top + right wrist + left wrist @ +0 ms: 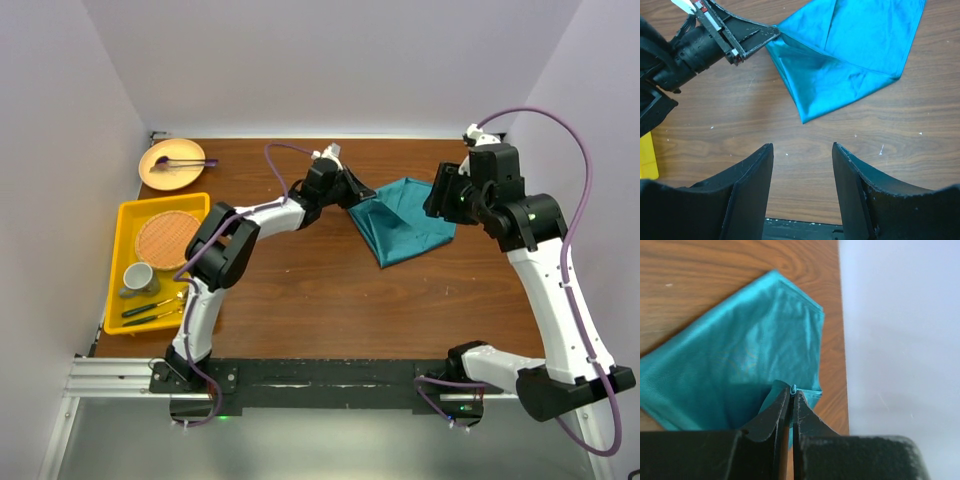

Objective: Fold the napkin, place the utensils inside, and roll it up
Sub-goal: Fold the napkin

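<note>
The pinched part of the napkin still stands raised, so I should next lower my left gripper and move it to the left in the top view, over the napkin's tray-side end.
The teal napkin [405, 222] lies partly folded on the brown table at the back right of centre. My left gripper [370, 197] is shut on the napkin's left corner; in the left wrist view its tips [791, 390] pinch a raised bit of the cloth [740, 355]. My right gripper [802, 145] is open and empty, held above bare wood at the napkin's [850, 55] right side [442, 195]. The left gripper also shows in the right wrist view [772, 34]. Thin utensils [160, 304] lie in the front of the yellow tray, too small to make out.
A yellow tray [128, 215] at the left edge holds a round woven mat [167, 238] and a grey mug [139, 278]. Behind it a tan plate [160, 168] carries a stick-like utensil with a purple end [190, 162]. White walls close in at the back and sides.
</note>
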